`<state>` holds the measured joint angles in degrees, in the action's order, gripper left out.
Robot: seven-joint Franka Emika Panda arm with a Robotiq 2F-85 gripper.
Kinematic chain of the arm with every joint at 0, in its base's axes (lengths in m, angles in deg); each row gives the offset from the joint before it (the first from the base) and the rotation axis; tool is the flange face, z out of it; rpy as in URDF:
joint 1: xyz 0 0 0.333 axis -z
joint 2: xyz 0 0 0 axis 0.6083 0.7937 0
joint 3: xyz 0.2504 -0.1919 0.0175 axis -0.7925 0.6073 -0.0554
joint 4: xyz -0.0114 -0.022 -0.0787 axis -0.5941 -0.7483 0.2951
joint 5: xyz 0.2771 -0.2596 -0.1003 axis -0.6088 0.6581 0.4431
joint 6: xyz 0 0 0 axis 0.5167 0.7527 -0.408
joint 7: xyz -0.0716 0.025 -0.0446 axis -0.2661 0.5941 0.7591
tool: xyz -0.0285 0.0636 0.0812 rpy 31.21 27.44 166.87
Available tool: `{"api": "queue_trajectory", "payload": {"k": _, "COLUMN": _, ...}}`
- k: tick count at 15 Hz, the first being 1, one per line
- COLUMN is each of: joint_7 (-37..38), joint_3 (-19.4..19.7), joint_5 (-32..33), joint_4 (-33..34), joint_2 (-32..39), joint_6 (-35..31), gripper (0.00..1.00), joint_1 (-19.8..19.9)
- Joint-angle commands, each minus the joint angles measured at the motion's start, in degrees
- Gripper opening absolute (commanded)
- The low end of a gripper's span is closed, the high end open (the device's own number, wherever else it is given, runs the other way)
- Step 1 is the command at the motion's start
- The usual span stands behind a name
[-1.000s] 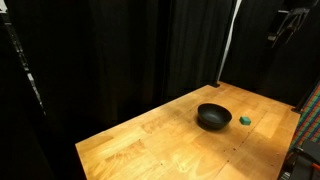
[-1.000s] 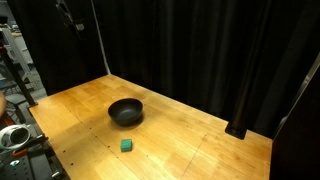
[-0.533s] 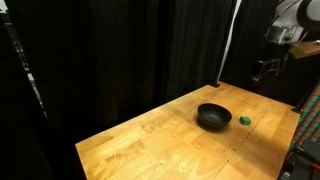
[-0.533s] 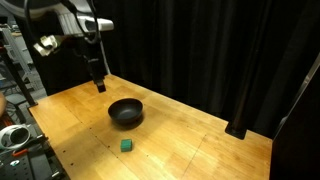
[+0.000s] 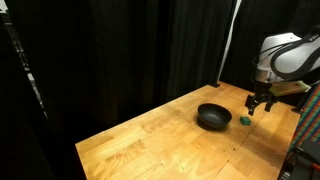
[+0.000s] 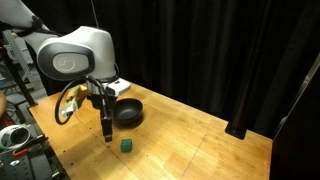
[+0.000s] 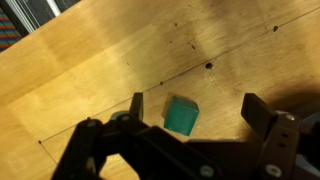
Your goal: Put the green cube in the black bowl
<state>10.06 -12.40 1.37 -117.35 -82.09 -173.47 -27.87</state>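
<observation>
Next, my gripper moves down and across until the fingers straddle the green cube (image 6: pixel 127 146) (image 7: pixel 181 115), since the cube sits off to one side of my open fingers.
The green cube (image 7: pixel 181 116) lies on the wooden table, small and bright green. In the wrist view it sits between my open fingers, nearer one of them, with the gripper (image 7: pixel 195 112) above it and empty. The cube also shows in both exterior views (image 5: pixel 245 120) (image 6: pixel 127 146). The black bowl (image 5: pixel 213 117) (image 6: pixel 126 112) stands on the table close beside the cube, round and glossy. In both exterior views my gripper (image 5: pixel 258 103) (image 6: pixel 107 135) hangs just over the table next to the cube, apart from the bowl.
The wooden table (image 5: pixel 150 140) (image 6: pixel 200 140) is ringed by black curtains. A seam line runs close to the cube in an exterior view (image 5: pixel 290 135). Equipment stands off the table edge (image 6: pixel 15 135).
The arm has swung down from high near the curtain to just above the table by the green cube. Cube and bowl have not moved.
</observation>
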Motion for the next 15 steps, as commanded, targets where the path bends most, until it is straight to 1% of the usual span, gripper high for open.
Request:
{"api": "queue_trajectory", "payload": {"k": 1, "joint_7": -0.2, "joint_3": 1.6, "joint_5": -4.9, "joint_4": 2.8, "joint_2": 8.2, "joint_6": -5.6, "gripper": 1.00, "joint_1": -1.0}}
{"api": "queue_trajectory", "payload": {"k": 4, "joint_7": 0.1, "joint_3": 1.7, "joint_5": -9.3, "joint_4": 4.7, "joint_2": 13.6, "joint_6": -10.3, "gripper": 1.00, "joint_1": -1.4}}
{"api": "queue_trajectory", "payload": {"k": 5, "joint_7": -0.6, "joint_3": 1.0, "joint_5": -12.1, "joint_4": 5.4, "joint_2": 14.9, "joint_6": -11.4, "gripper": 1.00, "joint_1": -1.1}}
{"api": "queue_trajectory", "payload": {"k": 8, "joint_7": 1.6, "joint_3": 2.7, "joint_5": -12.9, "joint_4": 7.3, "joint_2": 18.8, "joint_6": -17.3, "gripper": 1.00, "joint_1": -3.1}}
{"api": "queue_trajectory", "payload": {"k": 9, "joint_7": 2.1, "joint_3": 3.4, "joint_5": -12.8, "joint_4": 7.8, "joint_2": 19.6, "joint_6": -18.8, "gripper": 0.75, "joint_1": -3.8}}
{"api": "queue_trajectory", "payload": {"k": 10, "joint_7": 2.3, "joint_3": 4.0, "joint_5": -12.9, "joint_4": 8.4, "joint_2": 20.3, "joint_6": -19.9, "gripper": 0.74, "joint_1": -4.4}}
{"api": "queue_trajectory", "payload": {"k": 12, "joint_7": 2.9, "joint_3": 5.3, "joint_5": -13.0, "joint_4": 9.3, "joint_2": 21.3, "joint_6": -21.1, "gripper": 0.58, "joint_1": -5.5}}
{"api": "queue_trajectory", "payload": {"k": 14, "joint_7": 3.8, "joint_3": 7.2, "joint_5": -12.6, "joint_4": 9.5, "joint_2": 20.8, "joint_6": -20.3, "gripper": 0.42, "joint_1": -6.8}}
{"api": "queue_trajectory", "payload": {"k": 15, "joint_7": 4.5, "joint_3": 8.5, "joint_5": -12.3, "joint_4": 9.4, "joint_2": 20.0, "joint_6": -19.4, "gripper": 0.35, "joint_1": -7.5}}
